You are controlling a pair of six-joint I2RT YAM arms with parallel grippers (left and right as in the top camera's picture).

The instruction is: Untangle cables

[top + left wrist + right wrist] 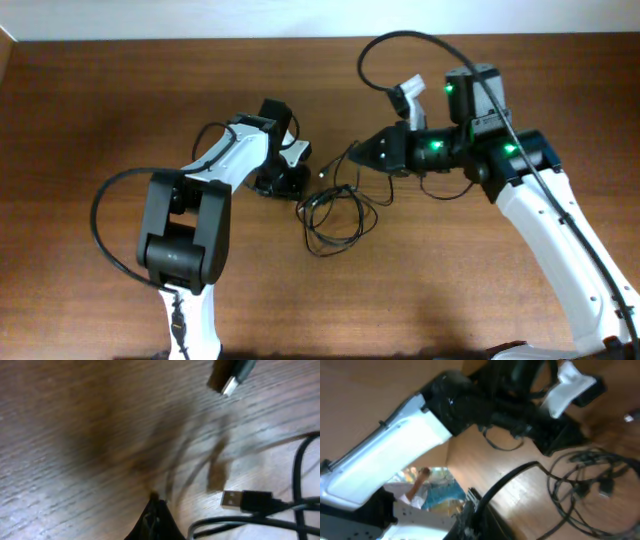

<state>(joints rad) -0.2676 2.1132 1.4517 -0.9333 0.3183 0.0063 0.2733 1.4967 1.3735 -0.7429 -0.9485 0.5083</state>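
Note:
Bare wood lies below the right gripper and to its right in the overhead view, so the gripper will next go down and pull back to let go of the cord.
The cables (335, 212) are thin black cords lying in a loose tangle on the wooden table between my two arms. My right gripper (364, 153) is at the tangle's upper right edge. In the right wrist view it (476, 512) is shut on one black cord (512, 480) that runs out to the tangle (585, 485). My left gripper (292, 182) is just left of the tangle. In the left wrist view its fingers (155, 506) are shut and empty, with a silvery USB plug (232, 500) to the right and another plug (231, 384) further ahead.
The table top (450, 290) is brown wood. A thick black cable (385, 50) loops above the right arm's wrist. Another thick cable (100, 220) loops beside the left arm. The left arm (410, 435) fills much of the right wrist view.

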